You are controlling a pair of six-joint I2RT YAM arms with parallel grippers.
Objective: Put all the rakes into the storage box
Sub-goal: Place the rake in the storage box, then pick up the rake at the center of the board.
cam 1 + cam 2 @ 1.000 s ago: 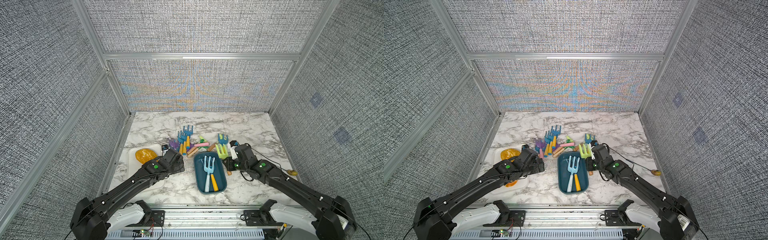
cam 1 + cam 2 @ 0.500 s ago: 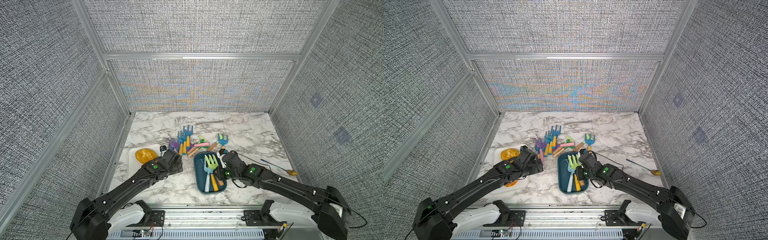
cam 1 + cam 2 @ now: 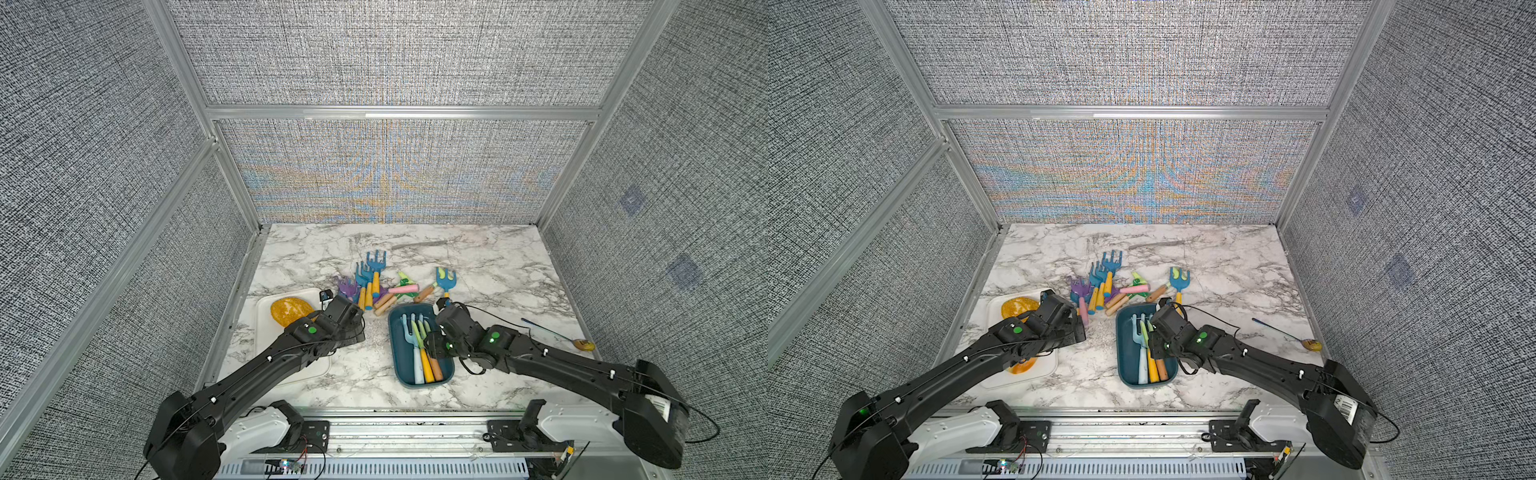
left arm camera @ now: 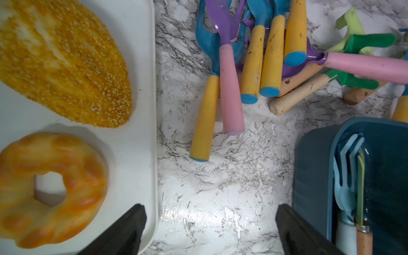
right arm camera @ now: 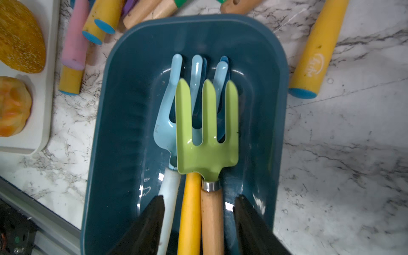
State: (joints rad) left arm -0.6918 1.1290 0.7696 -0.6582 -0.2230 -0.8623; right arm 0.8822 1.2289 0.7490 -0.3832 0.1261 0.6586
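The near part of the pink handle (image 3: 1083, 314) (image 4: 232, 109) juts out of the pile over bare marble, so my left gripper moves outward and down onto it next.
The dark teal storage box (image 3: 399, 357) (image 3: 1126, 353) sits at the front middle of the marble table. Inside it lie a green rake (image 5: 207, 141) (image 3: 423, 332) with a wooden handle, a light blue rake (image 5: 167, 123) and a yellow-handled one (image 5: 189, 209). My right gripper (image 5: 200, 198) (image 3: 434, 345) hovers over the box's near half, open, its fingers standing either side of the handles with a gap beside the wooden one. My left gripper (image 4: 210, 207) (image 3: 353, 328) is open and empty above bare marble, between the white tray and the box (image 4: 313, 176).
A pile of several coloured rakes (image 3: 370, 282) (image 4: 254, 55) lies just behind the box. A blue rake (image 3: 445, 280) lies at the box's far right corner. The white tray (image 3: 266, 332) at the left holds a bread loaf (image 4: 55, 55) and a doughnut (image 4: 50, 187). A spoon (image 3: 557, 334) lies at the right.
My right gripper carried the green rake from beside the box to over it, lowered it onto the other rakes and opened. The left arm has barely moved.
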